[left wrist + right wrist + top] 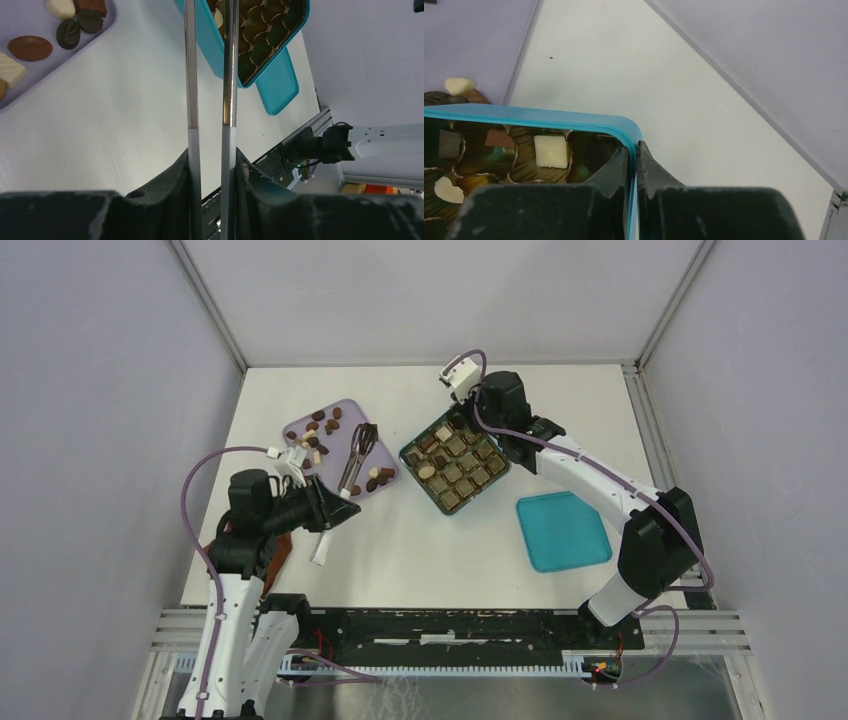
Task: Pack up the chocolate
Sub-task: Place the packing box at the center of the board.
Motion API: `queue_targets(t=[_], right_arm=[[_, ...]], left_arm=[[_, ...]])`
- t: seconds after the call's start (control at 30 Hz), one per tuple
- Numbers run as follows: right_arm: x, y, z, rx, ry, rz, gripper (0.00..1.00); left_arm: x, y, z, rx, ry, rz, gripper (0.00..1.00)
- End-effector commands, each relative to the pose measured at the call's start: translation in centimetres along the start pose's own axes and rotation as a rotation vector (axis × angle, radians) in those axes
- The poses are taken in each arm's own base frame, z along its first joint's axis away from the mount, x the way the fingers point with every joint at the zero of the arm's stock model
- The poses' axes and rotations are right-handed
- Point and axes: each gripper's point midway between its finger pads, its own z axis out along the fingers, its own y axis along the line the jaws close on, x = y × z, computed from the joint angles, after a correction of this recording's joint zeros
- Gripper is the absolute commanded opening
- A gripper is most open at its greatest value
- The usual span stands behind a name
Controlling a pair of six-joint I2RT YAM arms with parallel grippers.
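The lid (475, 524) lies below my right gripper and back from it, so I should move that gripper down and back to release the box on the bare tabletop by the lid.
Several small dark, tan and cream chocolates (318, 428) lie on the lilac tray (345, 406); they also show in the left wrist view (30, 47). My left gripper (330, 512) is open around metal tongs (354, 462), whose tips hang over the tray's right part. In the left wrist view the two tong arms (229, 75) run up between my fingers (212, 167). The teal box (455, 460) holds several chocolates in its cells. My right gripper (468, 408) is shut on the box's far corner wall (633, 150). A white square chocolate (551, 151) sits in a nearby cell.
The teal lid (562, 530) lies flat to the right of the box. A reddish-brown cloth (277, 558) lies under my left arm near the table's left front. The metal rail (450, 625) runs along the near edge.
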Motion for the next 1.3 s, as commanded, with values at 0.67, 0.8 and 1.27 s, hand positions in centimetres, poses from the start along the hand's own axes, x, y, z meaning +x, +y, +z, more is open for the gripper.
queue_targets(t=[0.67,0.8,1.27], right_arm=[[12.6,7.6,4.8,-0.408,0.328,0.260,0.05],[13.1,7.1,5.0,-0.406,0.334,0.276,0.09],[12.7,6.1,4.4,-0.435,0.309,0.309,0.38]], left_arm=[[2.6,-4.2,4.8,0.133,0.136,0.091,0.02],[4.4,-4.4,6.3,0.086,0.213,0.114,0.02],[8.1,-4.7,9.6,-0.069,0.403,0.212,0.02]])
